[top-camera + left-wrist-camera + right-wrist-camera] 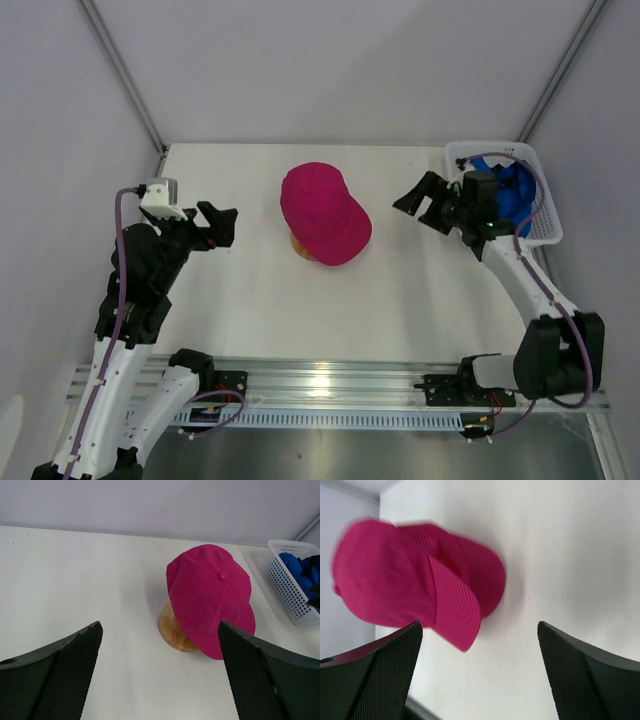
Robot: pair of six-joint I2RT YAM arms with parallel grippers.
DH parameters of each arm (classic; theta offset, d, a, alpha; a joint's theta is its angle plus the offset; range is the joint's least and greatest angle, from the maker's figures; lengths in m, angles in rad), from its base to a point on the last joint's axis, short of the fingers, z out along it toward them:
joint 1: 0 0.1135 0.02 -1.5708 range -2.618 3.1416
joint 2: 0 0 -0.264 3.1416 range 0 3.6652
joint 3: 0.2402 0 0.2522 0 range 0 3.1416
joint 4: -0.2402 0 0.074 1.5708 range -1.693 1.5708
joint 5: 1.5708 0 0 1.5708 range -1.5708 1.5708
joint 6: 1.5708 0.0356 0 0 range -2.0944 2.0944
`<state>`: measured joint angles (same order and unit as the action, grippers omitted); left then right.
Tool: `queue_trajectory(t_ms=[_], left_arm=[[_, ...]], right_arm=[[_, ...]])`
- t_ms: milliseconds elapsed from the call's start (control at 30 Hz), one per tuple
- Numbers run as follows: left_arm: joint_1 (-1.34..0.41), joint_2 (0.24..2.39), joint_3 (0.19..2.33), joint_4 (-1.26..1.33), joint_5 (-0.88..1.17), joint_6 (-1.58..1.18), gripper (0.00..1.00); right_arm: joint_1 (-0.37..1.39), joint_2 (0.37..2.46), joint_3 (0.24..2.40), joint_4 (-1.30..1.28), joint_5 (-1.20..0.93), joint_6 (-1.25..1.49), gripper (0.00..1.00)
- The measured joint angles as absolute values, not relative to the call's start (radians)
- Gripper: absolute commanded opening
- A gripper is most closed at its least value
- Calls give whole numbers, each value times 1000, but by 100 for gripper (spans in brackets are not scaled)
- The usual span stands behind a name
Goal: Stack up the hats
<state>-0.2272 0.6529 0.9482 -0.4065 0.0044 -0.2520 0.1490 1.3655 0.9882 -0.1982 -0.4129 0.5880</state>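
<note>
Next I will move my right gripper toward the right in the top view and down onto a blue hat in the basket, as only the pink one tops the stand.
A magenta-pink hat sits on a wooden stand in the middle of the table; it also shows in the left wrist view and the right wrist view. Blue hats lie in a white mesh basket at the right; they also show in the left wrist view. My left gripper is open and empty, left of the pink hat. My right gripper is open and empty, between the pink hat and the basket.
The wooden stand's base shows under the pink hat's brim. The basket stands against the right wall. Grey walls close the table on three sides. A metal rail runs along the near edge.
</note>
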Motion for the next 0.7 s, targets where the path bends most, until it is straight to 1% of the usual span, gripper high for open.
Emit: queue_trajectory(t_ms=[167,300,367,467,533,600,700], left_arm=[[-227,653,948,-406,7,-252,100],[-227,652,948,-406,8,-252,99],[-227,651,948,-406,8,-252,100],[-227,652,948,-407,8,-252,99],[-227,652,948,-407,8,-252,99],[-227,652,948,-407,8,-252,99],[-227,649,948,-407,7,-252,99]], right_arm=[[66,1169,1060,-247,-230,530,99],[-28,1142,1127,-249,-54,496,98],[-85,1177,1156,-249,1,489,93],[-153,1296,1209,-257,57,473,86],[-164,1402,1258,-258,63,458,82],[-162,1490,1295,-257,58,444,81],[-150,1597,1322,-257,64,417,77]])
